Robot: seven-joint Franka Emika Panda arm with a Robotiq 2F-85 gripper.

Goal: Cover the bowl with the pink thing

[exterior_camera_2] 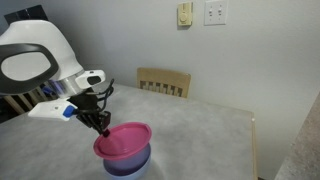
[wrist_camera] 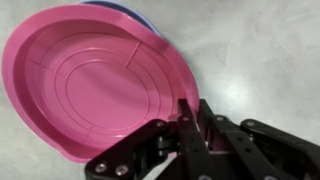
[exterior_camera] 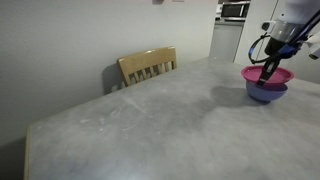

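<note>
The plate settles down over the bowl's rim (exterior_camera_2: 132,161) (wrist_camera: 124,8) next and my gripper then releases it, since the bowl stands below my gripper under the tilted plate.
The pink plate (wrist_camera: 95,80) is held tilted above the periwinkle-blue bowl (wrist_camera: 120,8), which shows only as a thin sliver beyond its far rim in the wrist view. In both exterior views the plate (exterior_camera: 268,74) (exterior_camera_2: 125,141) sits over the bowl (exterior_camera: 265,94) (exterior_camera_2: 131,164) on the grey table. My gripper (wrist_camera: 188,112) is shut on the plate's near rim. It reaches down to the plate's edge in both exterior views (exterior_camera: 271,66) (exterior_camera_2: 103,125).
A wooden chair (exterior_camera: 148,66) (exterior_camera_2: 165,82) stands at the far side of the grey table (exterior_camera: 150,125) (exterior_camera_2: 205,130). The bowl stands near one table edge. A wall with switches (exterior_camera_2: 215,12) is behind.
</note>
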